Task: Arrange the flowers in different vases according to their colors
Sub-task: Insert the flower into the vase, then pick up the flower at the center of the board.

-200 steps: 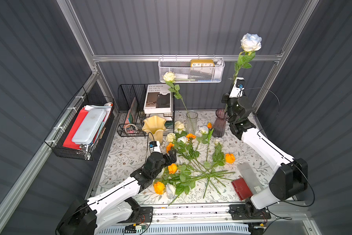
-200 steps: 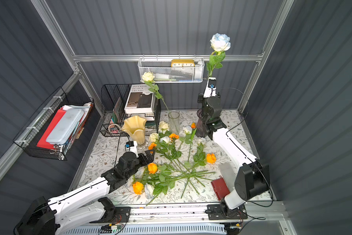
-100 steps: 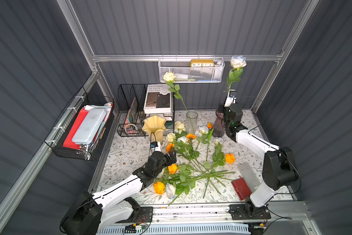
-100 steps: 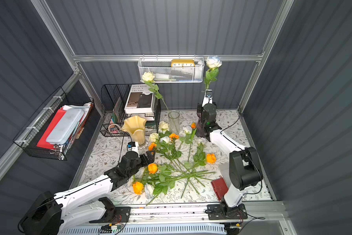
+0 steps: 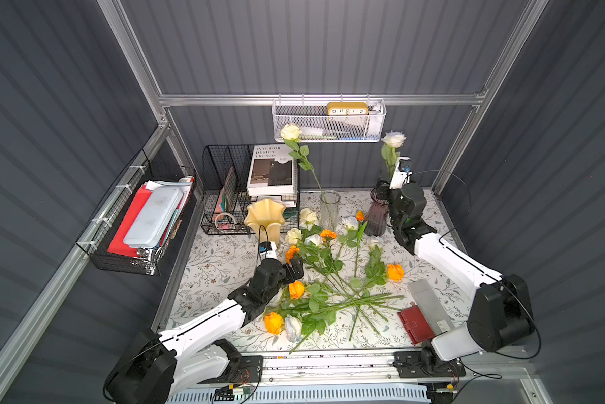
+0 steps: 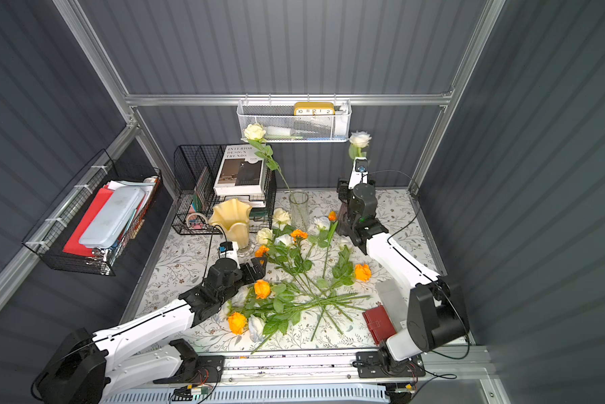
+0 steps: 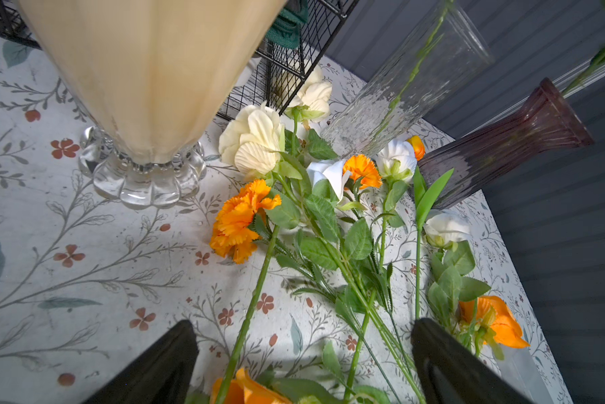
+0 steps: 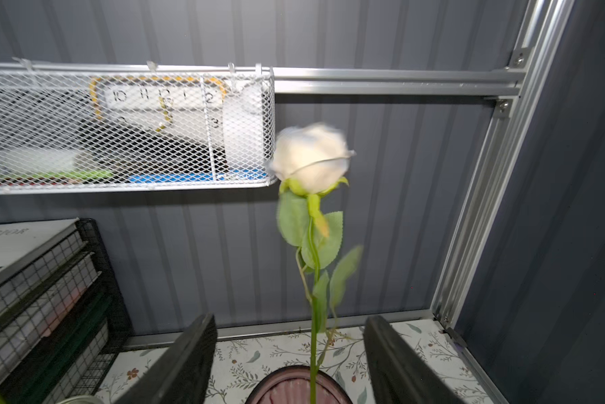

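Observation:
My right gripper draws back from the purple vase [image 8: 299, 386] next, tilts downward and lowers onto the green stem. The stem lies bare there, just below the long leaves.
A white rose [image 8: 310, 159] stands upright with its stem down in the ribbed purple vase [image 8: 299, 386] at the back right. My right gripper [image 8: 290, 320] is open just above the vase rim, its fingers on either side of the stem and apart from it. A cream rose [image 5: 290, 132] leans in the clear glass vase [image 5: 329, 210]. The pale yellow vase [image 5: 265, 218] holds nothing I can see. Several orange, cream and white flowers [image 5: 329, 280] lie heaped on the tablecloth. My left gripper [image 7: 303, 325] hangs open over their stems, near an orange marigold [image 7: 240, 224].
A black wire rack with books [image 5: 245, 189] stands at the back left behind the yellow vase. A white mesh basket with a clock [image 5: 329, 120] hangs on the back wall. A red wallet [image 5: 415, 325] and a grey box [image 5: 429, 307] lie at the front right.
My right arm came down with the white rose, set its stem into the purple vase, and its jaws opened. The left arm has hardly moved.

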`<state>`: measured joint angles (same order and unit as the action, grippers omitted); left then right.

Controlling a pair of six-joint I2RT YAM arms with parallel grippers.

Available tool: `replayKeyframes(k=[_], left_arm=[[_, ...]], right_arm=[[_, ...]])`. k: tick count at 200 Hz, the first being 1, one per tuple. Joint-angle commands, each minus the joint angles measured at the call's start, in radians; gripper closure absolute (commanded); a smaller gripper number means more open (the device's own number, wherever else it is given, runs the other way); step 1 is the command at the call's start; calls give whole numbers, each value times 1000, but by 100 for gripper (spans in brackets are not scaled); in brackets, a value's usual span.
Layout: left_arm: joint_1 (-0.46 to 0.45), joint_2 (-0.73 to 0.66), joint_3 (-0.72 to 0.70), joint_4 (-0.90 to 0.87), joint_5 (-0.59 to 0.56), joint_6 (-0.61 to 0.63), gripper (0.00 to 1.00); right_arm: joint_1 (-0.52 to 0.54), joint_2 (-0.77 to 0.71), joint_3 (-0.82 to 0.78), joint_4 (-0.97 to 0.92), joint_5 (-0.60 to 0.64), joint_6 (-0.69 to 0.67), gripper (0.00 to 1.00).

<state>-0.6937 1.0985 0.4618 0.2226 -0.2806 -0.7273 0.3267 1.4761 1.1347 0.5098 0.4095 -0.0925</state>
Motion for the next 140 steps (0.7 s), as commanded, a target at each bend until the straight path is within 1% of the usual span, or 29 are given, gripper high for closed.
replayKeyframes(k=[1, 6, 16, 26, 50, 67, 79, 87, 95, 112, 140], left_arm=[[6, -29, 26, -14, 8, 26, 1], [6, -36, 26, -14, 5, 26, 1], [6, -44, 24, -15, 4, 30, 1], [8, -51, 26, -18, 3, 34, 1], [8, -56, 30, -26, 9, 37, 1], [8, -68, 25, -32, 10, 37, 1], [8, -82, 17, -36, 8, 35, 1], [8, -92, 10, -38, 4, 34, 1], [8, -101, 4, -39, 4, 33, 1], [8, -111, 0, -41, 9, 36, 1], [9, -119, -11, -33, 28, 40, 1]], right_arm=[[38, -95, -25, -180, -75, 53, 30], [55, -115, -26, -230, -90, 64, 30], [101, -145, -21, -327, -78, 89, 31], [141, -164, -18, -426, -88, 141, 32], [249, -169, -21, -640, -107, 297, 36], [302, -132, -22, -782, -125, 448, 40], [315, -89, -15, -889, -160, 556, 43], [316, -51, -16, -933, -189, 599, 43], [316, -15, -9, -972, -187, 632, 43], [315, 64, 25, -1060, -145, 672, 44], [309, 202, 109, -1124, -166, 689, 45]])
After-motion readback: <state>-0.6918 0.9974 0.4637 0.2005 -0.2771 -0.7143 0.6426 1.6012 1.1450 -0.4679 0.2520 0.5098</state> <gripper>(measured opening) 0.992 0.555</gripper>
